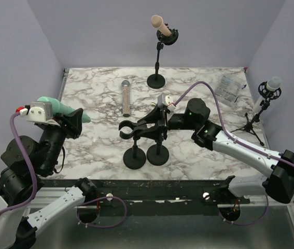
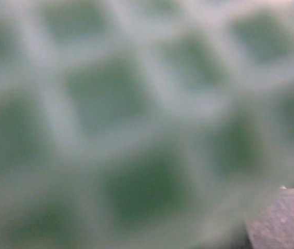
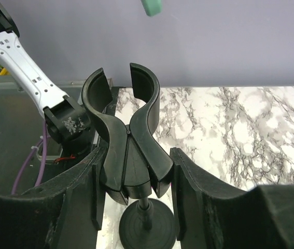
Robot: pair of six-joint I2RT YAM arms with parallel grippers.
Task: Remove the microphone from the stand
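Observation:
The mint-green microphone [image 1: 64, 108] in my left gripper needs to go outward next, then down. I need to release it on the bare marble [image 1: 111, 101] beside the silver microphone, which is outward of and below the gripper.
A mint-green microphone [image 1: 64, 108] is in my left gripper [image 1: 75, 120], held up in the air over the table's left side, clear of the stand. Its mesh head fills the left wrist view [image 2: 136, 124] as a blur, and its tail shows at the top of the right wrist view [image 3: 151, 6]. The black stand [image 1: 135, 157] stands near the front middle, and its spring clip [image 3: 128, 129] is spread and empty. My right gripper [image 3: 136, 192] is shut on the clip's rear wings, and it also shows in the top view [image 1: 159, 124].
A second black stand [image 1: 158, 154] is right beside the first. A silver microphone [image 1: 125, 97] lies on the marble. A pink microphone on a stand [image 1: 157, 25] is at the back. A white microphone on a tripod [image 1: 268, 88] and a clear bag [image 1: 229, 89] are at the right.

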